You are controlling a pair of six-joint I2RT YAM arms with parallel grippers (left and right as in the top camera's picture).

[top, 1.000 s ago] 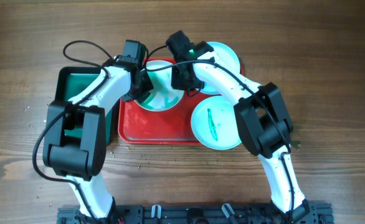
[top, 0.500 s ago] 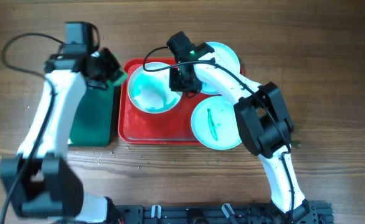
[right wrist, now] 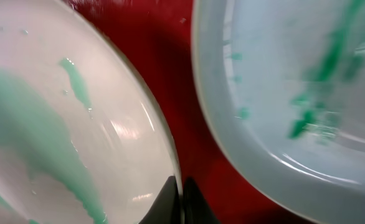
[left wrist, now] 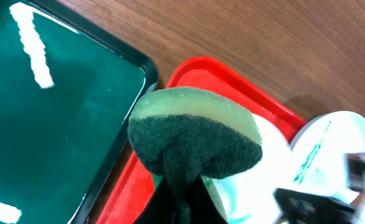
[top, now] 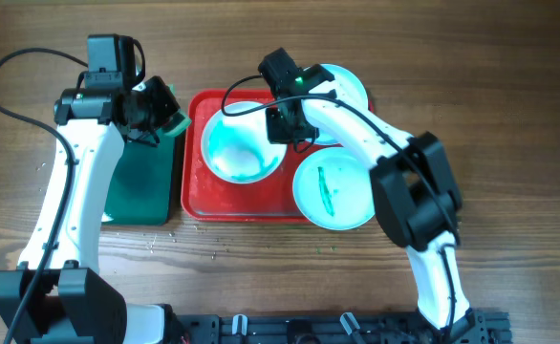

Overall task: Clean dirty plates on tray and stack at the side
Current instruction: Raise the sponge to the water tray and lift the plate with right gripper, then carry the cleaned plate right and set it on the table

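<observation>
Next I need to lift my right gripper past the aqua plates and lower it to release the white plate's rim, as bare tabletop lies to its right in the overhead view.
The red tray (top: 227, 205) holds a white plate (top: 242, 143) smeared with green. My right gripper (top: 285, 129) is shut on that plate's right rim, which the right wrist view shows pinched between the fingers (right wrist: 181, 193) with the plate (right wrist: 58, 124) to their left. One pale aqua plate (top: 342, 91) lies at the tray's back right and another (top: 333, 191) at its front right; both have green smears. My left gripper (top: 161, 110) is shut on a green sponge (left wrist: 195, 134) and holds it above the gap between the two trays.
A smaller dark green tray (top: 141, 186) lies left of the red tray with a narrow gap between them. Black cables loop off both arms. Wooden table lies on all sides.
My left arm has swung left off the white plate with the sponge, to above the green tray's corner. The right gripper stays on the plate rim; the plate has shifted a little.
</observation>
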